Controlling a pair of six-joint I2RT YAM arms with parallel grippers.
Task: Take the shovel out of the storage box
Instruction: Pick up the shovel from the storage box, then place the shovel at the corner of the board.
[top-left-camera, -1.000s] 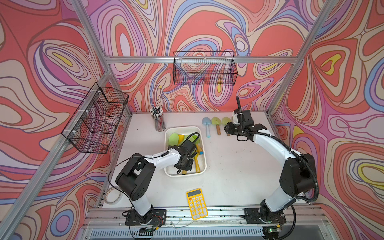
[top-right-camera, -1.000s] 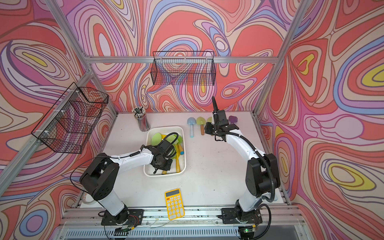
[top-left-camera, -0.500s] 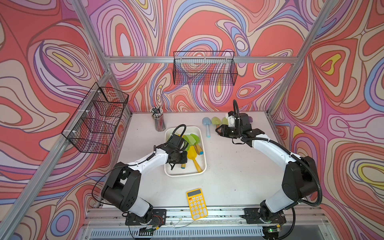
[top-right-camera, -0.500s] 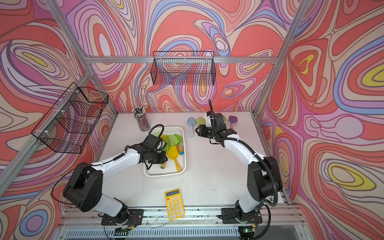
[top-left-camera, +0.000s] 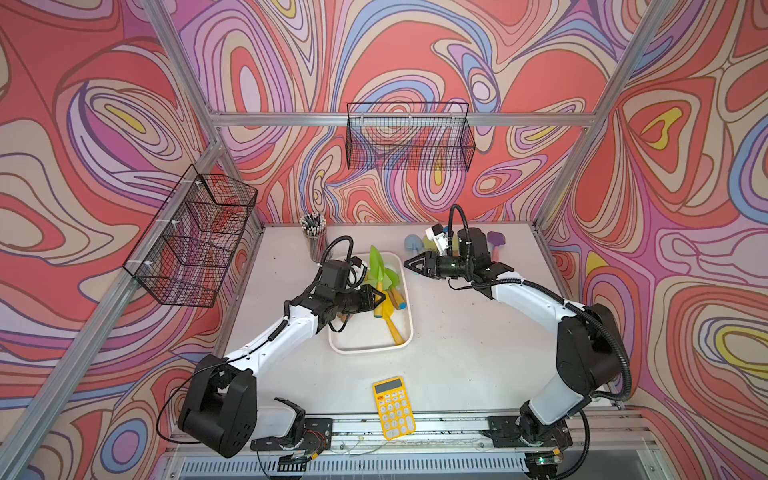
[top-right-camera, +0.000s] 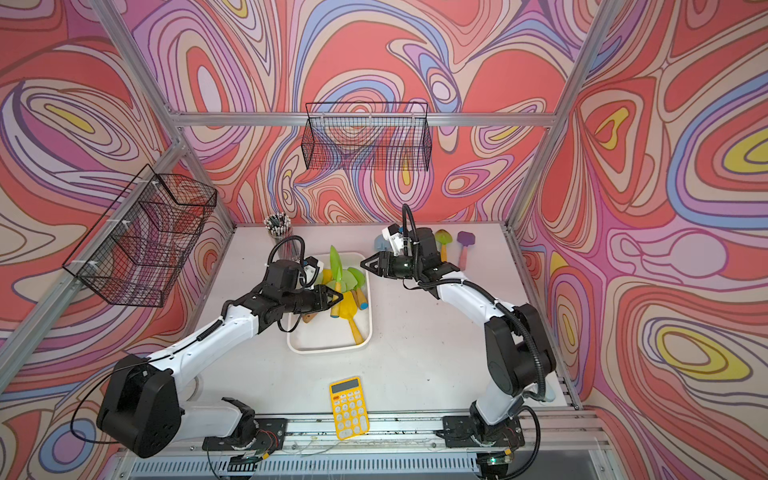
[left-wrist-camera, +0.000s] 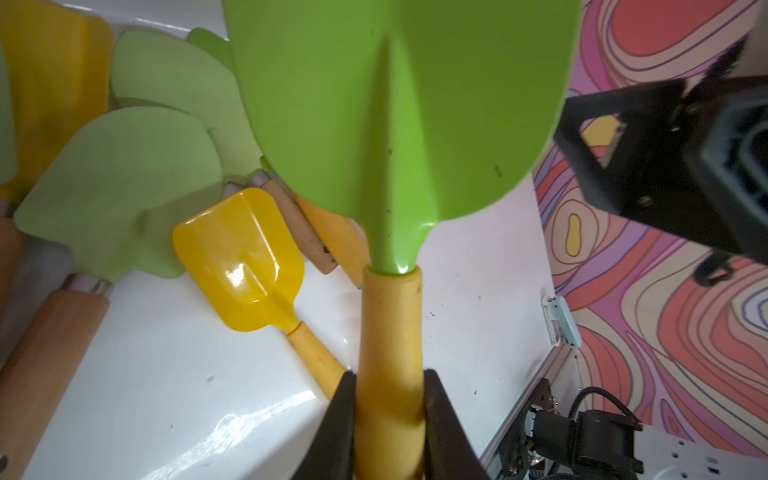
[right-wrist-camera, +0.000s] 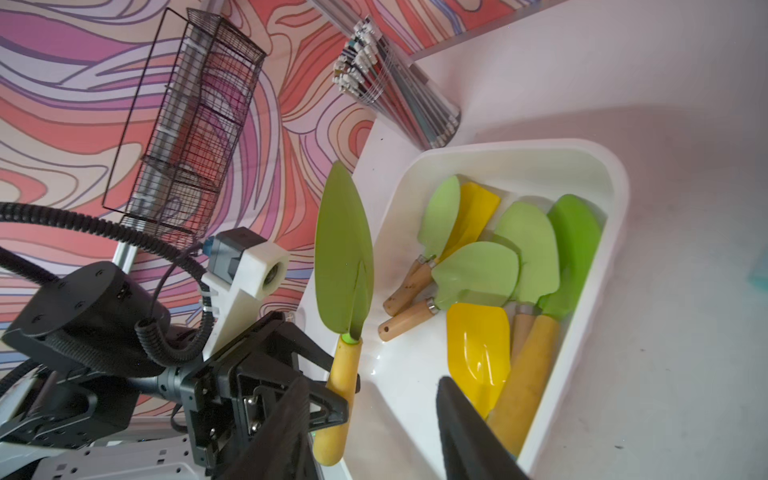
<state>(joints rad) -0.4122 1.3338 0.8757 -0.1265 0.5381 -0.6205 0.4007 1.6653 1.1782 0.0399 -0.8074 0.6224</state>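
Note:
My right gripper moves toward my left gripper and closes there next, since the handle's bare end by the blade (top-left-camera: 380, 284) (right-wrist-camera: 347, 355) lies across the box rim from my right gripper.
The white storage box (top-left-camera: 374, 348) (top-right-camera: 328, 348) lies mid-table. My left gripper (top-left-camera: 376, 297) (top-right-camera: 336, 298) is shut on the yellow handle of a green-bladed shovel (top-left-camera: 376, 266) (top-right-camera: 336, 266), held above the box with its blade toward the back wall. The left wrist view shows both jaws clamping the handle of this shovel (left-wrist-camera: 395, 124) at the left gripper (left-wrist-camera: 390, 382). My right gripper (top-left-camera: 411, 264) (top-right-camera: 365, 264) (right-wrist-camera: 372, 384) hangs open and empty by the box's far right corner (right-wrist-camera: 615, 174), facing the held shovel (right-wrist-camera: 343, 257). Several more shovels, yellow (top-left-camera: 388, 311) and light green, lie in the box.
Blue (top-left-camera: 411, 241), green (top-right-camera: 442, 237) and purple (top-right-camera: 465, 239) shovels lie on the table behind the right arm. A pen cup (top-left-camera: 313, 232) stands at the back left. A yellow calculator (top-left-camera: 393, 407) lies near the front edge. Wire baskets hang on the back (top-left-camera: 409, 137) and left (top-left-camera: 191, 237) walls.
The left gripper has raised the green shovel out of the pile in the box. The right arm has swung from the back of the table toward the box, and its jaws have widened.

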